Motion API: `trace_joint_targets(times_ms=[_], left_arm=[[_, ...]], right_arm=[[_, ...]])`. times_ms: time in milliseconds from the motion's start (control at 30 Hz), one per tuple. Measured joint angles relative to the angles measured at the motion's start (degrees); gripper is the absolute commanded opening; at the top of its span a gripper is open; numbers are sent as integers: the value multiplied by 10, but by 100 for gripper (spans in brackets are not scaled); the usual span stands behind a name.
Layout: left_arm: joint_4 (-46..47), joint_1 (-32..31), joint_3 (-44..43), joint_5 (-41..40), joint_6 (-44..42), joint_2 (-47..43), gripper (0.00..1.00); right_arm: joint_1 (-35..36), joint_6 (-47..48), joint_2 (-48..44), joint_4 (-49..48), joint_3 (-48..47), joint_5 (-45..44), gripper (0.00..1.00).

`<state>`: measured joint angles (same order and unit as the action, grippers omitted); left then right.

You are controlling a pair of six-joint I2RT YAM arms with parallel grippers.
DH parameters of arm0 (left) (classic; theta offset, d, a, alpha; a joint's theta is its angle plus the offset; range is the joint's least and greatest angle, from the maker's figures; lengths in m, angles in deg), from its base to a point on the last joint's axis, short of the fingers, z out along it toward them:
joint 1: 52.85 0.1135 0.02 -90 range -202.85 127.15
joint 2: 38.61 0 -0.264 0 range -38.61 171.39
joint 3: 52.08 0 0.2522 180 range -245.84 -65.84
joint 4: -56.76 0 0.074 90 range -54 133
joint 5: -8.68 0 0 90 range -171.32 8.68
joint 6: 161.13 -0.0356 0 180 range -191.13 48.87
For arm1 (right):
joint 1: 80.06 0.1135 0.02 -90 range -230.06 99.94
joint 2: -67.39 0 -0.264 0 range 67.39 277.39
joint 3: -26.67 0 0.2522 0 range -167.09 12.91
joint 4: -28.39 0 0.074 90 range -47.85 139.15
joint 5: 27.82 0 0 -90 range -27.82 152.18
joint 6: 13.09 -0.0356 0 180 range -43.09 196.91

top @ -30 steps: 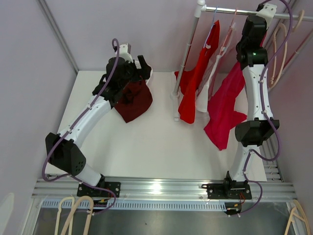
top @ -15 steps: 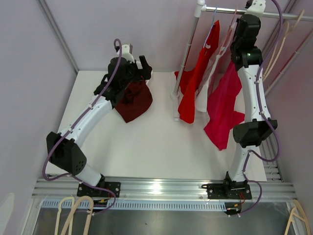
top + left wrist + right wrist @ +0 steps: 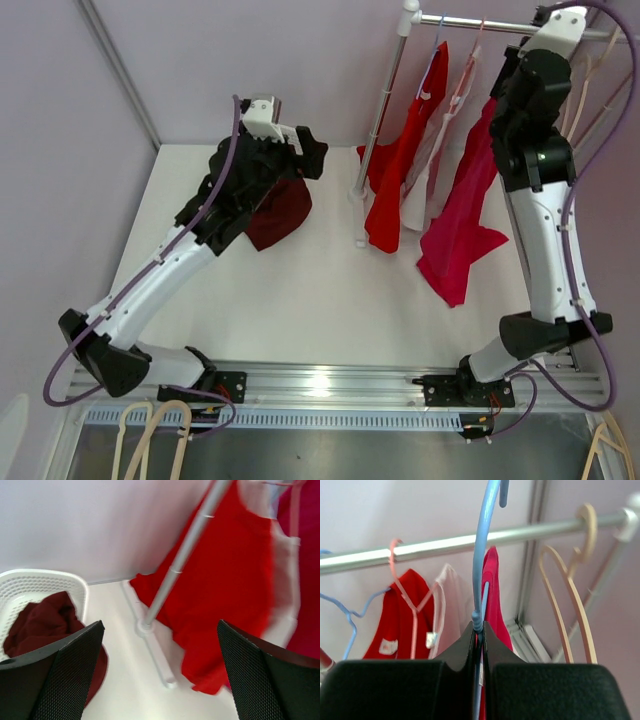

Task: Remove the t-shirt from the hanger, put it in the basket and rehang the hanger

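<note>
The left gripper moves back and toward the right in the top view next, turning onto the crimson t-shirt's near lower hem [image 3: 449,287], which hangs free.
A crimson t-shirt [image 3: 462,215] hangs from a blue hanger [image 3: 481,560] at the right end of the rail [image 3: 435,544]. My right gripper [image 3: 479,630] is shut on the hanger's neck, just below its twisted collar. The hook rises in front of the rail and ends above it. The t-shirt [image 3: 492,577] shows as a narrow strip behind the hanger. My left gripper [image 3: 160,677] is open with nothing between its fingers. It hovers over the table between the basket and the rack's pole [image 3: 186,560]. In the top view my left gripper [image 3: 312,155] sits left of the rack.
A white basket [image 3: 35,580] holds a maroon garment [image 3: 37,622]. A red t-shirt [image 3: 230,580] on a blue hanger [image 3: 402,575] and a white garment [image 3: 449,605] hang on the rail. Beige hangers [image 3: 567,605] hang at the right end. The rack's foot [image 3: 157,655] lies on the table.
The left arm has risen. The right arm has swung right and up, taking the hanger and crimson t-shirt with it.
</note>
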<state>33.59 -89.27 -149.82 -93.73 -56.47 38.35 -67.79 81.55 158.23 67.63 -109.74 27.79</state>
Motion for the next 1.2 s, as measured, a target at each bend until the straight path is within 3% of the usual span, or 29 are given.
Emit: trace_joint_targets(times_ms=[267, 567, 767, 1067, 1200], left_arm=[[14, -132, 89, -13, -43, -90, 99], [137, -374, 291, -37, -117, -177, 99], [260, -431, 381, -50, -137, -141, 100], [432, -482, 387, -70, -202, -14, 99], [463, -494, 371, -73, -217, 22, 99]], right_arm=[[7, -123, -97, 100, 97, -85, 0], [62, -264, -198, 225, 218, -93, 0], [87, -301, -268, 249, 236, -77, 0], [100, -317, -288, 273, 234, -66, 0], [103, -320, -287, 275, 234, -65, 0]])
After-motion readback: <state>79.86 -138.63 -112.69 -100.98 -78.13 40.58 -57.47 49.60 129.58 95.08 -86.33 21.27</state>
